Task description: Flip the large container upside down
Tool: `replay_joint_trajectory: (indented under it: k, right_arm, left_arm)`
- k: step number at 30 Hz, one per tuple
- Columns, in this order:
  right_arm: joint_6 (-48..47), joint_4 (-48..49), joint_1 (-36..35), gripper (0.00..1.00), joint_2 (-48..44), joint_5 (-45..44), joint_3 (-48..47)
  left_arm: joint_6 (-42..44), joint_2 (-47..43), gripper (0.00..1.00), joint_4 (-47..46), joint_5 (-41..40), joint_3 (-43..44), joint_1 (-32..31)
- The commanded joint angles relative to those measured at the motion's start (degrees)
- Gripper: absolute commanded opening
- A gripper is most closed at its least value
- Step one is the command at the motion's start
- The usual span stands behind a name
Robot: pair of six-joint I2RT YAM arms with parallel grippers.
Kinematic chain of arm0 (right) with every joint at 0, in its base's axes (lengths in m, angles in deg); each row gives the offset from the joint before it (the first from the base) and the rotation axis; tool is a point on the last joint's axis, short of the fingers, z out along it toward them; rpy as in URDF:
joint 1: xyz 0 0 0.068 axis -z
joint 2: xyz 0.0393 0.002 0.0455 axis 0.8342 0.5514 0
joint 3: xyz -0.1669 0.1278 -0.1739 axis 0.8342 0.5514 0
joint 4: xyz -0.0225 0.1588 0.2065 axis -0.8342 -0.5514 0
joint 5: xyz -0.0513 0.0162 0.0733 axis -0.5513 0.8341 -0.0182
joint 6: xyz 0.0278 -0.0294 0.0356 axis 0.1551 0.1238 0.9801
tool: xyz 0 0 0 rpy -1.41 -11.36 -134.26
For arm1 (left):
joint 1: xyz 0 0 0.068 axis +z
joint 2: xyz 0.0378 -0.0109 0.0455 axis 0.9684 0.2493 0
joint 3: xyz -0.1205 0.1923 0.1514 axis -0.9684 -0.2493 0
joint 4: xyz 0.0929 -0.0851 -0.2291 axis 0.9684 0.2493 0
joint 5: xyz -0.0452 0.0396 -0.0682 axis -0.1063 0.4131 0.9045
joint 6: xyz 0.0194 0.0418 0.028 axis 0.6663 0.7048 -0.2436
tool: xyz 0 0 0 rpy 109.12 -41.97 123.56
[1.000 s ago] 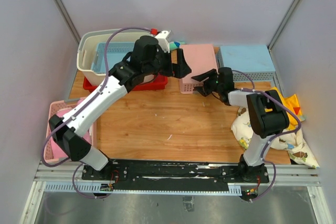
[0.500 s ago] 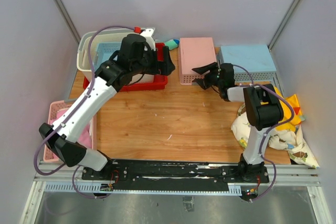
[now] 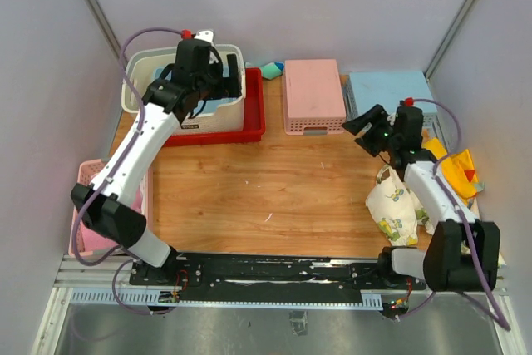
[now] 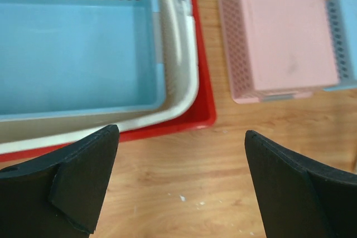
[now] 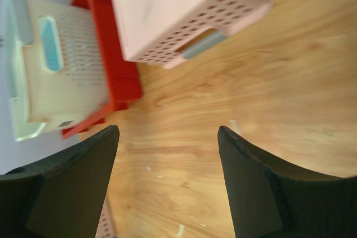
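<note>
My left gripper will next move down onto the blue basket's rim, at the end facing the upside-down pink basket, as the blue basket is inside the large container [image 3: 209, 119].
The large container [image 3: 209, 119] is a deep cream basket standing open side up on a red tray [image 3: 254, 114] at the back left. A blue basket [image 4: 78, 54] lies inside it. My left gripper [image 3: 228, 86] is open and empty, hovering over the container's right end. In the left wrist view, the gripper [image 4: 181, 188] hangs over bare wood just in front of the container's rim [image 4: 179, 54]. My right gripper [image 3: 364, 128] is open and empty, low over the table at the right, far from the container. The right wrist view shows its perforated wall [image 5: 72, 76] beyond the gripper [image 5: 167, 176].
A pink basket [image 3: 313, 93] lies upside down at the back middle, with a blue-grey one [image 3: 391, 91] to its right. A green toy [image 3: 272, 71] lies behind the tray. Another pink basket [image 3: 91, 179] sits at the left edge. Patterned and yellow cloths [image 3: 397, 205] lie at the right.
Both grippers have drawn away from the upside-down pink basket, which now lies flat. My left arm swung back left over the cream container. My right arm pulled back to the right.
</note>
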Motion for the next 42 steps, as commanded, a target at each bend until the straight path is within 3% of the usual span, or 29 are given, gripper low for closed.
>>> replay_joint_trajectory:
  k: [1, 4, 7, 12, 17, 29, 33, 42]
  right_arm:
    - [-16.49, -22.0, 6.02, 0.74, -9.05, -5.64, 0.91]
    - [-18.66, -24.03, 7.74, 0.74, -13.56, -7.13, 2.27]
    - [-19.01, -23.98, 7.88, 0.74, -15.61, -7.06, 3.42]
    - [-19.39, -25.13, 7.88, 0.73, -15.18, -5.77, 3.67]
    - [-19.68, -25.18, 7.88, 0.73, -14.79, -5.08, 3.6]
    - [-19.99, -26.72, 7.88, 0.73, -13.99, -3.81, 2.79]
    - [-19.83, -27.03, 7.88, 0.72, -14.03, -3.35, 2.75]
    - [-20.03, -27.64, 7.88, 0.72, -14.15, -3.39, 2.18]
  left_arm:
    - [4.0, 7.84, 0.99, 1.9, -4.72, 5.8, 2.34]
    - [5.91, 13.07, 0.98, 1.66, -5.91, 10.01, 2.56]
    - [5.08, 17.03, 0.9, 0.55, -6.25, 13.09, 3.86]
    - [2.66, 20.68, 0.81, -1.55, 0.48, 13.55, 8.8]
    - [3.79, 25.37, 0.8, -1.71, 9.07, 13.87, 9.88]
    - [5.8, 34.04, 0.79, -4.29, 13.71, 12.71, 9.93]
    - [6.02, 35.95, 0.67, -4.9, 12.89, 12.37, 9.93]
    - [6.08, 29.87, 0.17, -3.84, 15.33, 15.59, 9.84]
